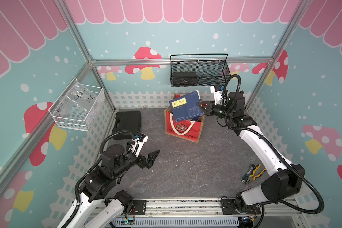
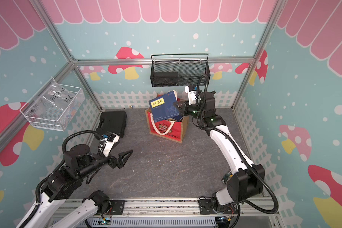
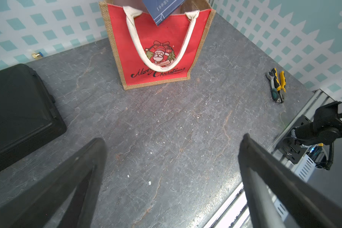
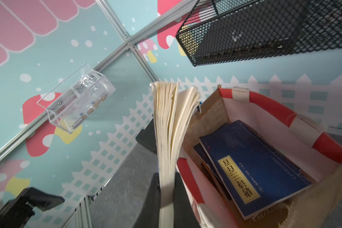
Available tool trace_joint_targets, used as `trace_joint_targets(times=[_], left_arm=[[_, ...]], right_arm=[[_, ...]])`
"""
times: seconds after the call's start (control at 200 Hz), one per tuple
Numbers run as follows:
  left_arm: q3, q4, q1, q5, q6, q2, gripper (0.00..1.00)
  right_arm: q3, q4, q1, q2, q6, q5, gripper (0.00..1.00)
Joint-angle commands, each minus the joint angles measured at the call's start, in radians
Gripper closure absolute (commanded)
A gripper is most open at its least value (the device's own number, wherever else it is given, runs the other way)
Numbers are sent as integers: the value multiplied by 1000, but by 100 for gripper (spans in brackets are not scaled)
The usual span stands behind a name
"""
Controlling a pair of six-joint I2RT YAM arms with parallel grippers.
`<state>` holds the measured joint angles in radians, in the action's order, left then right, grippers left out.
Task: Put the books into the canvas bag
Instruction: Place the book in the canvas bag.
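Observation:
I will next turn the dark blue book with my right gripper and lower it into the bag's open top (image 1: 196, 116) (image 4: 250, 155) to release it, as its bottom corner overhangs the bag's front rim.
The canvas bag (image 1: 184, 129) stands upright at the back of the table, its red Santa front (image 3: 156, 49) facing the left wrist view. My right gripper (image 1: 202, 107) is shut on a dark blue book (image 1: 186, 107) with a yellow title label, held tilted over the bag's open top. In the right wrist view its cream page edges (image 4: 170, 128) rise from between the jaws. Other blue books (image 4: 255, 167) lie inside against the white lining (image 4: 265, 114). My left gripper (image 1: 153, 158) hangs open and empty over the bare table, well in front of the bag.
A black plastic case (image 1: 127, 124) lies at the back left. A black mesh basket (image 1: 199, 73) hangs on the back wall just above the bag. A white wire basket (image 1: 77, 104) is on the left wall. Pliers (image 1: 252, 173) lie beside the right arm.

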<state>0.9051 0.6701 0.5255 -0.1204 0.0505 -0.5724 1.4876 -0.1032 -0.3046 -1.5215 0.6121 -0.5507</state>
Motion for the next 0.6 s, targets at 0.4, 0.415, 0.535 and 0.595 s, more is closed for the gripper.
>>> trace_joint_targets(times=[0.4,0.415,0.535,0.595], left_arm=[[-28,-46,-19,-1,15,80,1],[-28,-47,-21,-3,15,81,1],[-31,-50,-28,-10,18,83,1],[-30,-53,-31,-17,19,82,1]], right_arm=[[-38,172,-11,-125,326,302,100],[-42,183,-10,-127,330,293,100],[-75,309,-16,-115,349,253,100],[-75,287,-18,-109,361,287,100]])
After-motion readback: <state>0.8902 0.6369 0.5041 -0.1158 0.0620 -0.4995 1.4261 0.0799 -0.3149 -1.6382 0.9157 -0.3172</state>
